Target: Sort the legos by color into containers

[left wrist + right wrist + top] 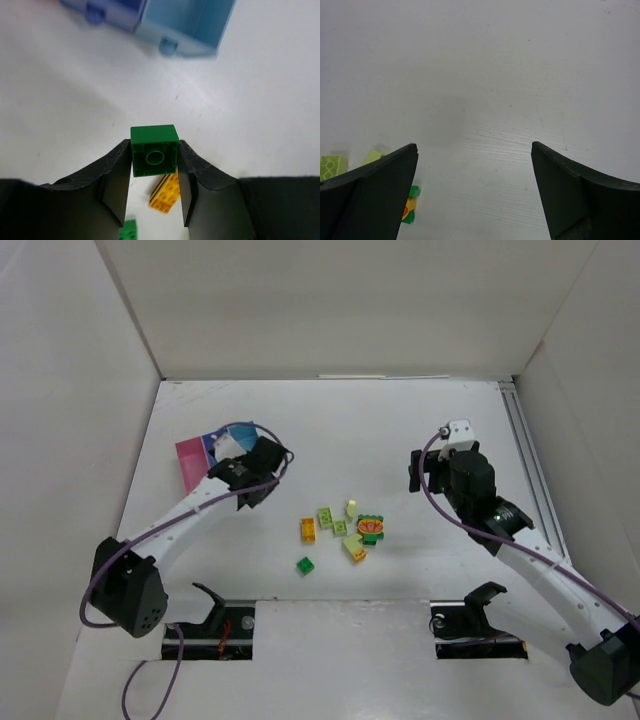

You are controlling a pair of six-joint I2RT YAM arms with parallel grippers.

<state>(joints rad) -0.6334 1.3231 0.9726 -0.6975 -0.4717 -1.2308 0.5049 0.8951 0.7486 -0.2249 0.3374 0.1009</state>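
My left gripper carries the lego past the blue boxes next. It releases the lego inside the pink box (pixel 188 464) beyond them, to the gripper's left in the top view.
My left gripper (pixel 154 146) is shut on a dark green lego (pixel 154 134) and holds it above the table, just right of the containers. In the top view this gripper (pixel 268 464) hangs beside the pink box (pixel 188 464) and the blue boxes (pixel 222 443). The blue boxes (pixel 185 25) fill the top of the left wrist view. The other legos lie loose mid-table: an orange one (pixel 308 530), light green ones (pixel 326 517), a pale yellow one (pixel 351 508), the stack (pixel 371 528) and a dark green one (pixel 305 565). My right gripper (pixel 414 472) is open and empty, right of the pile.
Under my left gripper lies bare table, with the orange brick (pixel 166 192) and a green brick (pixel 129 231) off to the front right. The right wrist view shows my open right gripper (pixel 474 146) over bare table, with a light green brick (pixel 331 166) and the stack (pixel 410 205) at its left edge. White walls enclose the table.
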